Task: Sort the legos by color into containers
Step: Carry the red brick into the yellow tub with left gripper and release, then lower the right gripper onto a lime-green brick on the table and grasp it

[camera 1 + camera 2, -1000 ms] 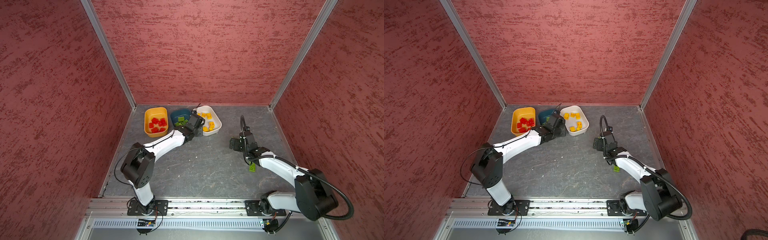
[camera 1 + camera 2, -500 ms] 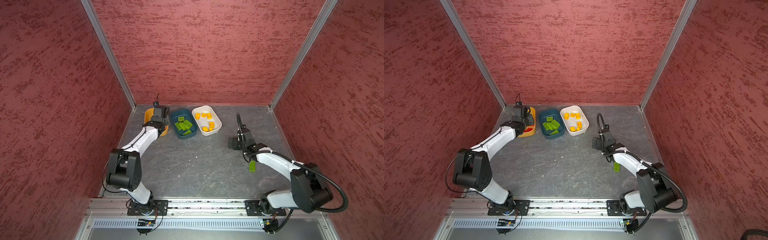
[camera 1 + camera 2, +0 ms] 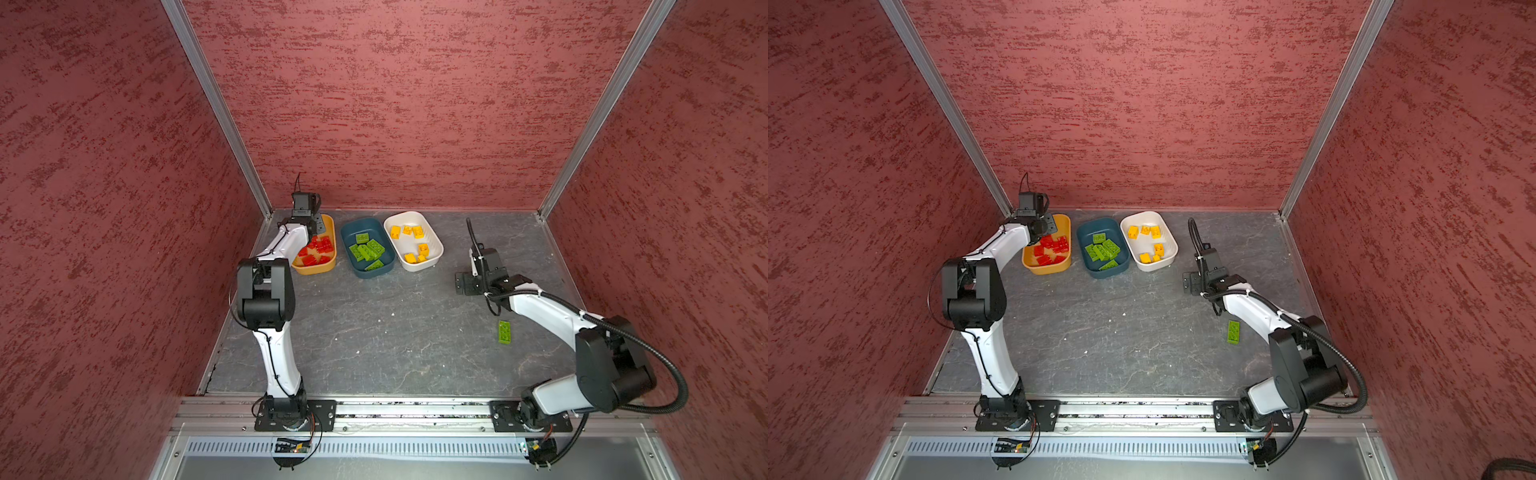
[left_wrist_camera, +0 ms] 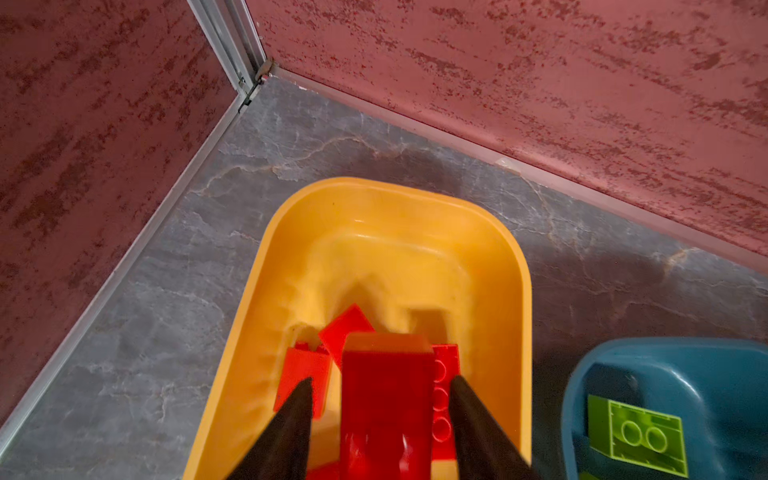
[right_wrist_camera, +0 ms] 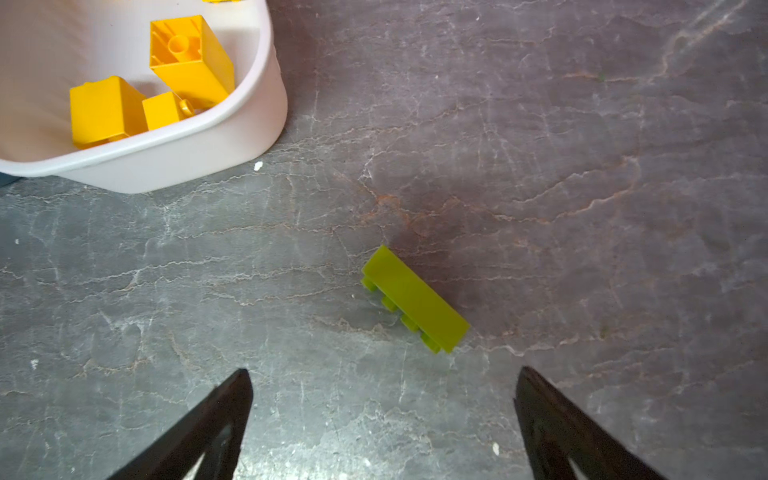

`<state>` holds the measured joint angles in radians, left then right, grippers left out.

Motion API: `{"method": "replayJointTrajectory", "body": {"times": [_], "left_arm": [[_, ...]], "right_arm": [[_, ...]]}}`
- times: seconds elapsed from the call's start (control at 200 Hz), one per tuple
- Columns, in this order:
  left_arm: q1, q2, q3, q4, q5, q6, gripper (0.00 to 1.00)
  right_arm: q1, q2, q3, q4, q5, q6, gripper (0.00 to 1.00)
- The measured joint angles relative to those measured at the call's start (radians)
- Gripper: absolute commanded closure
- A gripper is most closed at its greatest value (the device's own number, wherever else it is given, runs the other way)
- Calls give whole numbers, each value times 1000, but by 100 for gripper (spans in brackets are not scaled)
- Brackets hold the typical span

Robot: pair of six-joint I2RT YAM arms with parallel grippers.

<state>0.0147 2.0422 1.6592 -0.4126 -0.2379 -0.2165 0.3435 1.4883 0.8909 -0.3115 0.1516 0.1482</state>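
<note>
My right gripper turns into line with the lime green brick [image 5: 417, 299] next and lowers its open fingers around it, as the brick lies angled below them.
My left gripper [image 4: 381, 379] hangs over the far end of the mustard yellow tub [image 4: 266, 249], jaws open. A blurred red brick [image 4: 386, 399] sits between the fingers with a gap on each side. Several red bricks [image 3: 318, 245] lie in that tub. The dark teal tub [image 3: 374, 272] holds green bricks [image 3: 368, 249] and the white tub [image 3: 432, 257] holds yellow bricks [image 3: 409, 230]. My right gripper [image 5: 384, 370] is open and empty above the table, with a lime green brick [image 5: 415, 299] on its side just ahead. Another green brick [image 3: 505, 331] lies by the right forearm.
The three tubs stand in a row along the back wall, the yellow one close to the back left corner post [image 4: 249, 79]. Red walls enclose the grey stone-patterned table [image 3: 374, 332] on three sides. The arms' base rail [image 3: 415, 409] runs along the front.
My left arm swung left from the teal tub to over the yellow tub, and its jaws have opened off the red brick. The right arm has barely shifted.
</note>
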Motion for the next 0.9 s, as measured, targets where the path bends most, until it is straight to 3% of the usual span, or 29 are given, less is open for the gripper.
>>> {"method": "replayJointTrajectory", "body": {"times": [0.105,0.28,0.486,0.751,0.791,0.896], "left_arm": [[4,-6,3,-17,20,-7,6],[2,-66,-45,-18,85,-16,0],[-5,-240,-212,22,184,-74,1],[-23,-391,-354,71,284,-108,0],[-26,-399,-363,71,290,-109,1],[-37,-422,-393,76,302,-115,1]], "right_arm": [[-24,25,13,-27,-22,-42,1],[-68,82,38,-65,-84,-122,2],[-106,205,140,-144,-174,-253,6],[-135,302,230,-214,-191,-352,8],[-145,310,241,-223,-198,-368,10],[-158,325,267,-241,-221,-401,28]]}}
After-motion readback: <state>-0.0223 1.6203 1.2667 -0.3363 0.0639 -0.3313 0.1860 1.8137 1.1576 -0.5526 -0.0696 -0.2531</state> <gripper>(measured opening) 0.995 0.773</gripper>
